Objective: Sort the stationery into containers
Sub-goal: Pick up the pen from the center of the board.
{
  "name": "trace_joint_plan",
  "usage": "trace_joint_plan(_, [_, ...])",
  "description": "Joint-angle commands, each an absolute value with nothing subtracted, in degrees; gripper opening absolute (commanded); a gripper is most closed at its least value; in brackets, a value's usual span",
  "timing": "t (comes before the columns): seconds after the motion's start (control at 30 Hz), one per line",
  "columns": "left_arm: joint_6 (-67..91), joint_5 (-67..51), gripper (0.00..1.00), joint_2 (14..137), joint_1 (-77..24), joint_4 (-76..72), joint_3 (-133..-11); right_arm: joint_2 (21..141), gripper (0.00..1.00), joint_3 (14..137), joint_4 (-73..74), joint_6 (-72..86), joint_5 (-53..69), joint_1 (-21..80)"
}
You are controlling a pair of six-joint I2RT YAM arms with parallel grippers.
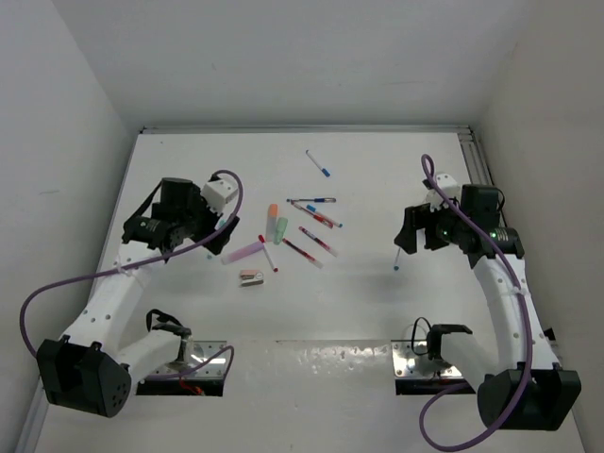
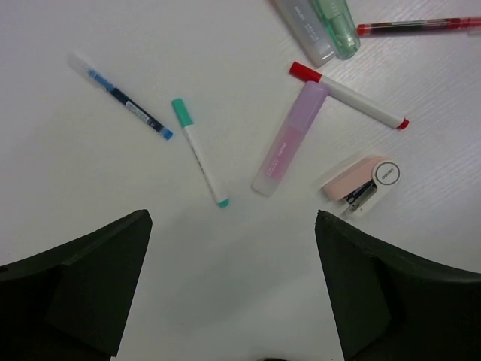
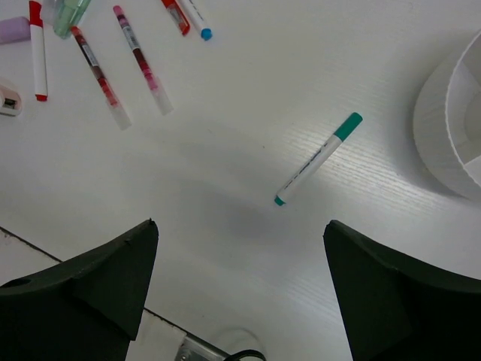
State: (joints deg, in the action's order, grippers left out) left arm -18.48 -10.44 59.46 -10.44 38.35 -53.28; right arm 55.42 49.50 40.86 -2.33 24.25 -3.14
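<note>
The nearer clear-capped red pen (image 2: pixel 446 25) is on my left gripper's right in the top view. I will cross over next, turn along its slant and lower onto its middle.
Stationery lies scattered mid-table: a pink highlighter (image 1: pixel 243 251), a red-capped pen (image 1: pixel 269 255), a pinkish-brown stapler (image 1: pixel 250 276), orange (image 1: pixel 272 217) and green (image 1: pixel 280 230) highlighters, and several pens (image 1: pixel 316 219). My left gripper (image 1: pixel 203 234) (image 2: pixel 231 218) hovers open and empty; ahead of it lie a teal-capped pen (image 2: pixel 199 150), a blue pen (image 2: pixel 120 96), the pink highlighter (image 2: pixel 289 139) and the stapler (image 2: pixel 361 180). My right gripper (image 1: pixel 411 236) (image 3: pixel 240 222) is open over bare table, just short of another teal-capped pen (image 3: pixel 317 159) (image 1: pixel 398 260). A white tub (image 3: pixel 443 128) with inner dividers sits at its right.
A lone blue-tipped pen (image 1: pixel 318 164) lies toward the back wall. Metal base plates (image 1: pixel 203 354) (image 1: pixel 420 359) line the near edge. White walls close in the table on three sides. The tub does not show in the top view.
</note>
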Motion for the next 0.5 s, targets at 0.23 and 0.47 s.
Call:
trace_joint_plan(0.23, [-31.1, -20.8, 0.89, 71.3, -23.4, 39.8, -62.7, 57.7, 0.91, 50.5, 41.7, -1.0, 27.1, -3.8])
trace_joint_plan(0.47, [-42.0, -17.6, 0.73, 83.0, -37.0, 35.0, -66.3, 61.6, 0.9, 54.0, 45.0, 2.2, 33.3, -7.1])
